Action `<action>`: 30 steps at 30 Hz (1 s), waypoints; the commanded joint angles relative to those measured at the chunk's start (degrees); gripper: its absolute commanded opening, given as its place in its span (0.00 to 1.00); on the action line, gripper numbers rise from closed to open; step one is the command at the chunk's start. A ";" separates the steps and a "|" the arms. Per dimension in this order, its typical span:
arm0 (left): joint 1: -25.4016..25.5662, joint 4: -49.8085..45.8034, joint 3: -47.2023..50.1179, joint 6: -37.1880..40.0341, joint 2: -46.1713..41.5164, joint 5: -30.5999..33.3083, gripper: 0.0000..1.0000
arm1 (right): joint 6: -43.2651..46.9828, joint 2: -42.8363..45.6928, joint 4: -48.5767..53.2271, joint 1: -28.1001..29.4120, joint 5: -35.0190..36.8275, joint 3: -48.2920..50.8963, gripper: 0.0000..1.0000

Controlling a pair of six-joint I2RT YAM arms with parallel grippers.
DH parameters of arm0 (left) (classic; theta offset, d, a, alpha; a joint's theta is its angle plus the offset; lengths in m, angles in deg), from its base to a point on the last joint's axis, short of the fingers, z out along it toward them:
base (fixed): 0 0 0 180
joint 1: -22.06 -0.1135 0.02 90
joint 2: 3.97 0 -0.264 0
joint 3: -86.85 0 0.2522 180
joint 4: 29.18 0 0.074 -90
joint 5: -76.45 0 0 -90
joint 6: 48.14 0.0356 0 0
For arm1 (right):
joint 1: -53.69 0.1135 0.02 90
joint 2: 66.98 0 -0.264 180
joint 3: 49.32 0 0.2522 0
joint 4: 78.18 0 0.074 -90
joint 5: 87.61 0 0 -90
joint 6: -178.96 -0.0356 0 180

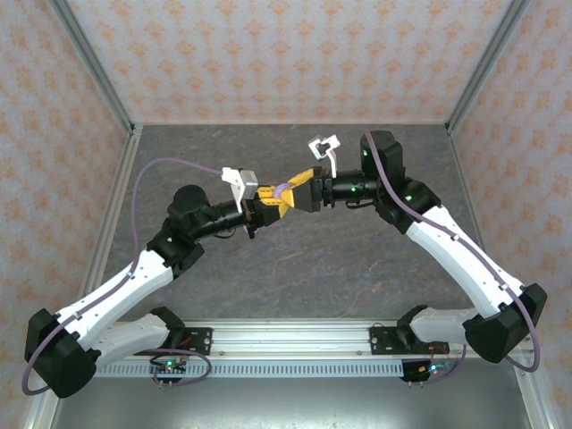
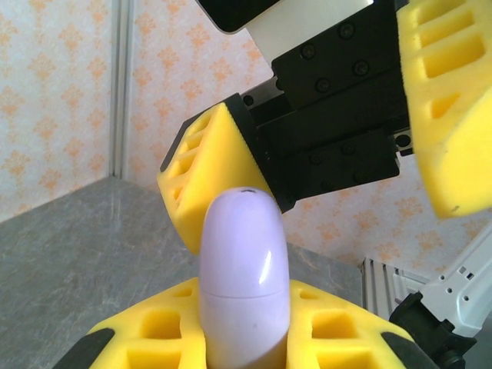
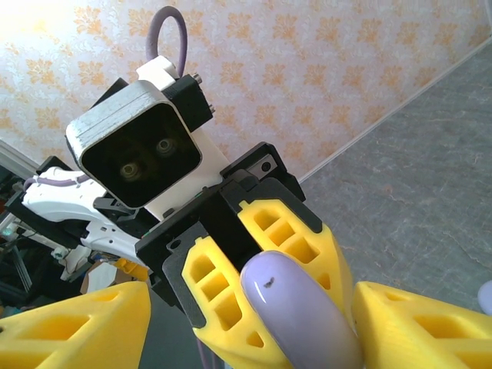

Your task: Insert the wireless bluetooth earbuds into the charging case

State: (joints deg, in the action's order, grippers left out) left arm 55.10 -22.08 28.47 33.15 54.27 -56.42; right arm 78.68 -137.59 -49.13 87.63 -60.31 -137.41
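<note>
My left gripper will tilt down next and lower the lilac charging case (image 1: 282,190), since its lid is shut, onto the bare grey tabletop below the gripper.
A closed lilac charging case (image 1: 282,190) is held in mid-air above the table's middle. My left gripper (image 1: 273,204) is shut on it; in the left wrist view the case (image 2: 244,277) stands upright between my yellow fingers (image 2: 146,334), its seam showing. My right gripper (image 1: 299,189) faces it, open, with one finger on each side of the case's top and not touching. In the right wrist view the case (image 3: 296,307) pokes up between my spread right fingers (image 3: 77,330), gripped by the left gripper (image 3: 261,257). The earbuds are out of view.
The grey table (image 1: 295,268) lies below both arms, bounded by patterned walls (image 1: 286,54) and a metal rail (image 1: 286,344) at the near edge. A small lilac bit (image 3: 486,296) shows at the right wrist view's edge, too cut off to identify.
</note>
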 commanded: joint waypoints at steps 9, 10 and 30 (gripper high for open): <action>-0.07 -4.68 -1.69 1.23 1.08 2.84 0.02 | 4.95 7.31 8.70 -1.44 24.36 -0.09 0.79; -0.10 -5.32 -1.62 1.46 1.30 3.30 0.01 | 4.82 8.09 9.46 -1.72 29.18 0.41 0.81; -4.76 -19.37 -9.81 -14.67 33.70 8.21 0.00 | -0.69 16.47 14.86 -2.82 66.93 14.03 0.99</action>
State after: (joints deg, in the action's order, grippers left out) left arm 51.01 -38.74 20.89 24.43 85.57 -49.01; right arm 79.00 -122.40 -34.79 85.03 2.68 -123.90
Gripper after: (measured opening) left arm 0.185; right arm 0.992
